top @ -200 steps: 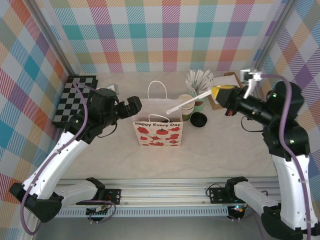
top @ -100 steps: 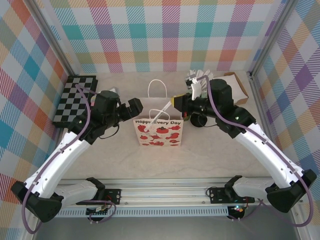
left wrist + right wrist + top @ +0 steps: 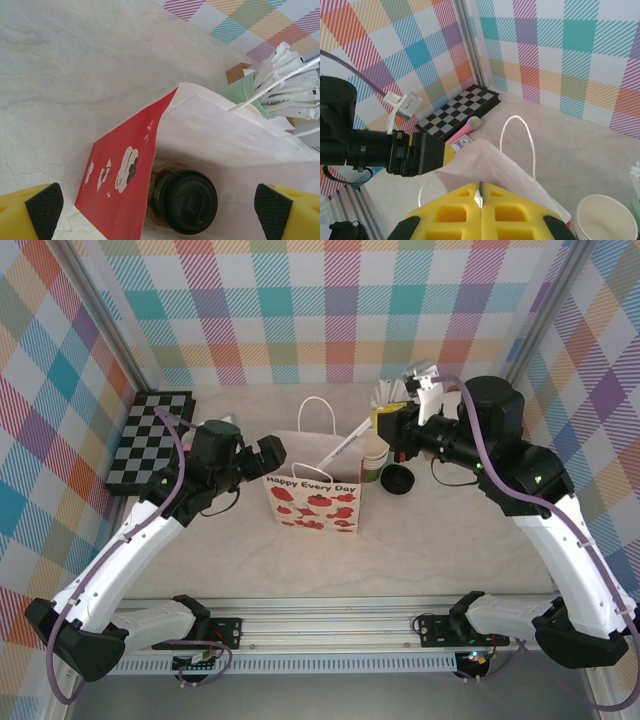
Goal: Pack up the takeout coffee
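The stick's loose end is already above the bag's opening (image 3: 322, 452) but not yet in it, so the robot will bring its right gripper over that opening and down, and release the stick.
The takeout coffee (image 3: 189, 201), dark green with a black lid, stands inside the white paper bag (image 3: 315, 502), whose side panel is red (image 3: 120, 180). My left gripper (image 3: 159, 209) is open, a pad on either side of the bag's mouth; from above it (image 3: 271, 452) sits at the bag's left top edge. My right gripper (image 3: 385, 420) hangs over the bag's right side, shut on a white paper-wrapped stick (image 3: 345, 444) that slants down toward the bag's mouth. In the right wrist view the stick's end (image 3: 480, 196) is pinched between the yellow jaws.
A stack of lidless cups (image 3: 373, 455) and a loose black lid (image 3: 397, 480) stand right of the bag, with the mint cup of wrapped sticks (image 3: 250, 90) behind. A checkerboard (image 3: 150, 435) and pink microphone (image 3: 467, 127) lie at the left.
The right arm swung left over the bag with the stick, then drew back a little to the right and up. The left arm stayed at the bag's edge.
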